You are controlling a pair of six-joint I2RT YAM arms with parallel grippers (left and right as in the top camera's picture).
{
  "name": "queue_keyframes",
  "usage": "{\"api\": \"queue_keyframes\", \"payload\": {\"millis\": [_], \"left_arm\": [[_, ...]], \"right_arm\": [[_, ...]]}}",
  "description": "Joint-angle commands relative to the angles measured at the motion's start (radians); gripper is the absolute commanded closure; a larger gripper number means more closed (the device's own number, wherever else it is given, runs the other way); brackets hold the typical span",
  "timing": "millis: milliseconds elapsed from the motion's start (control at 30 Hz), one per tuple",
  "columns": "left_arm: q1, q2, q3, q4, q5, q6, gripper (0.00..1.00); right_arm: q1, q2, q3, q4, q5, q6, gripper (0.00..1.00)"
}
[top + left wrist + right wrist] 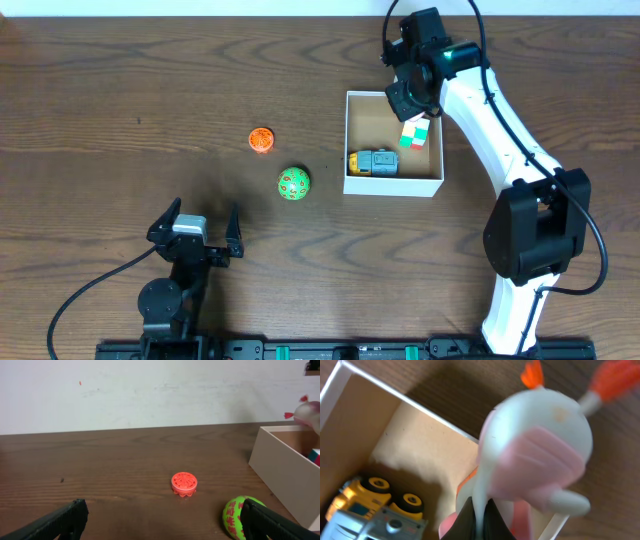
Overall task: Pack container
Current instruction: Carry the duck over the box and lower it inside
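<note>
My right gripper rises clear of the box's far rim and goes back next to release the soft toy (pixel 535 450), since the box's bottom beside the truck lies back from it.
The container (pixel 393 186) is a square white-walled box with a brown inside, right of the table's middle. A yellow and grey toy truck (pixel 374 162) and a coloured cube (pixel 417 135) lie in it. My right gripper (pixel 405 100) hovers over the box's far edge, shut on a white and pink soft toy (pixel 535 450) with orange tips. The truck (pixel 375 510) and the box rim (pixel 335 385) also show in the right wrist view. My left gripper (pixel 200 218) is open and empty near the front left. The box wall (pixel 285 472) shows in the left wrist view.
A green ball with red marks (pixel 293 182) lies left of the box. An orange ridged disc (pixel 261 140) lies farther left and back. Both show ahead of my left gripper (pixel 162 520), the disc (pixel 184 483) in the middle and the ball (pixel 239 516) by the right finger.
</note>
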Motion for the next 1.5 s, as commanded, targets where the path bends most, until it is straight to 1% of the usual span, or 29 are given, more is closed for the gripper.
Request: {"api": "queue_keyframes", "payload": {"millis": [0,100,333,500,633,700,800,933,1133,1367,1467], "left_arm": [[0.003,-0.006,-0.018,-0.034,0.011,0.013,0.02],[0.003,-0.006,-0.018,-0.034,0.011,0.013,0.02],[0.003,-0.006,-0.018,-0.034,0.011,0.013,0.02],[0.003,-0.006,-0.018,-0.034,0.011,0.013,0.02],[0.003,-0.006,-0.018,-0.034,0.011,0.013,0.02],[0.003,-0.006,-0.018,-0.034,0.011,0.013,0.02],[0.003,-0.006,-0.018,-0.034,0.011,0.013,0.02],[0.003,-0.006,-0.018,-0.034,0.011,0.013,0.02],[0.003,-0.006,-0.018,-0.034,0.011,0.013,0.02],[0.003,-0.006,-0.018,-0.034,0.011,0.013,0.02],[0.003,-0.006,-0.018,-0.034,0.011,0.013,0.02]], "right_arm": [[0.014,-0.026,0.024,0.000,-0.020,-0.151,0.99],[0.014,-0.044,0.024,0.020,-0.005,-0.178,0.99],[0.014,-0.132,0.024,0.073,0.005,-0.177,0.99],[0.014,-0.187,0.024,0.058,0.003,-0.177,0.99],[0.014,-0.212,0.024,0.016,-0.052,-0.182,0.99],[0.014,-0.214,0.024,-0.030,-0.113,-0.235,0.99],[0.014,-0.212,0.024,-0.080,-0.151,-0.287,0.99],[0.013,-0.212,0.024,-0.102,-0.154,-0.320,0.99],[0.012,-0.211,0.023,-0.133,-0.154,-0.352,0.95],[0.001,-0.206,0.022,-0.161,-0.154,-0.439,0.94],[-0.009,-0.202,0.022,-0.159,-0.154,-0.477,0.87]]}}
